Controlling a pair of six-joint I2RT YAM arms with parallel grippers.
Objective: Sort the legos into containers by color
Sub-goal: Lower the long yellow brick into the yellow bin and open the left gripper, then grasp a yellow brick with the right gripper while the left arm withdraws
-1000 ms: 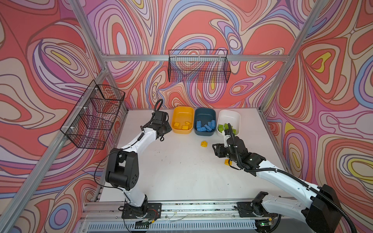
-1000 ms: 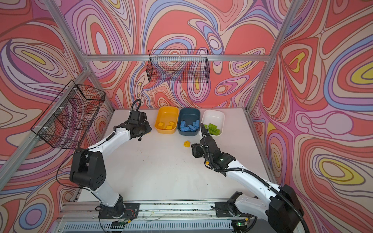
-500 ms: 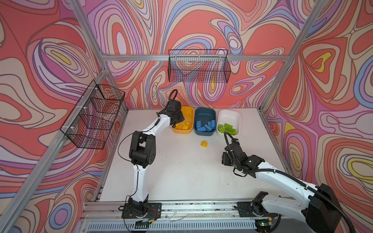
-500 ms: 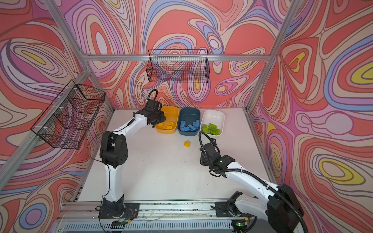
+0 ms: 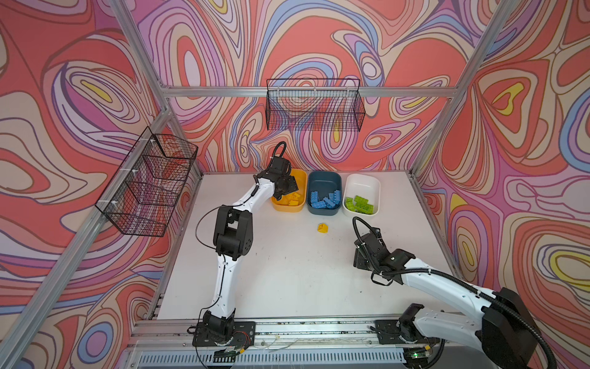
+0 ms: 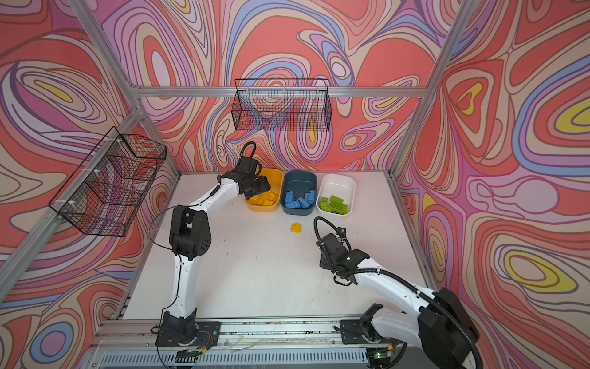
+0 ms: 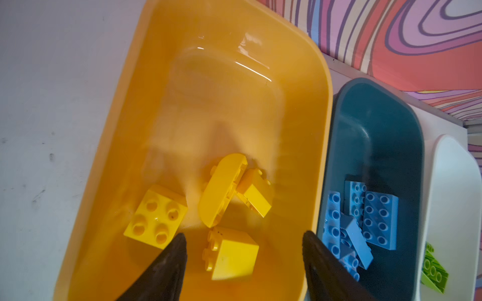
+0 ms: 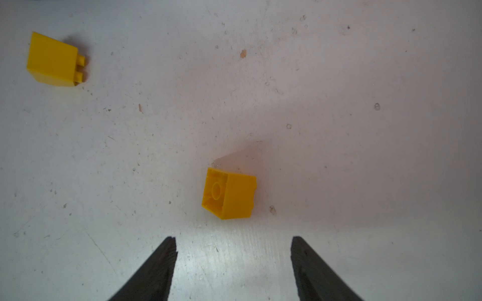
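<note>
My right gripper should move outward and down next and close across the near yellow brick (image 8: pixel 230 194), because that brick is below and just beyond its open fingers.
My left gripper (image 7: pixel 243 234) hangs open over the yellow-orange tub (image 7: pixel 109 146), shown in both top views (image 5: pixel 289 188). A yellow brick (image 7: pixel 230 254) lies loose in the tub below the gap between the fingers, beside several other yellow bricks (image 7: pixel 156 216). The teal tub (image 5: pixel 324 179) holds blue bricks (image 5: pixel 325 199). The white tub (image 5: pixel 364 182) holds green bricks (image 5: pixel 359 203). My right gripper (image 8: pixel 234 238) is open and empty just above the table. A yellow brick (image 8: pixel 229 194) lies on its side just ahead of the right fingertips. Another yellow brick (image 8: pixel 53 60) lies farther off and shows in a top view (image 5: pixel 322 227).
A black wire basket (image 5: pixel 314 108) hangs on the back wall and another (image 5: pixel 150 182) on the left wall. The three tubs stand in a row at the back of the white table (image 5: pixel 287 271). Aluminium frame posts (image 5: pixel 427 150) stand at its corners.
The left arm swung right from beside the tubs to over the yellow-orange tub and its jaws opened. The right gripper drew back from the white tub, came down toward the table and opened wider.
</note>
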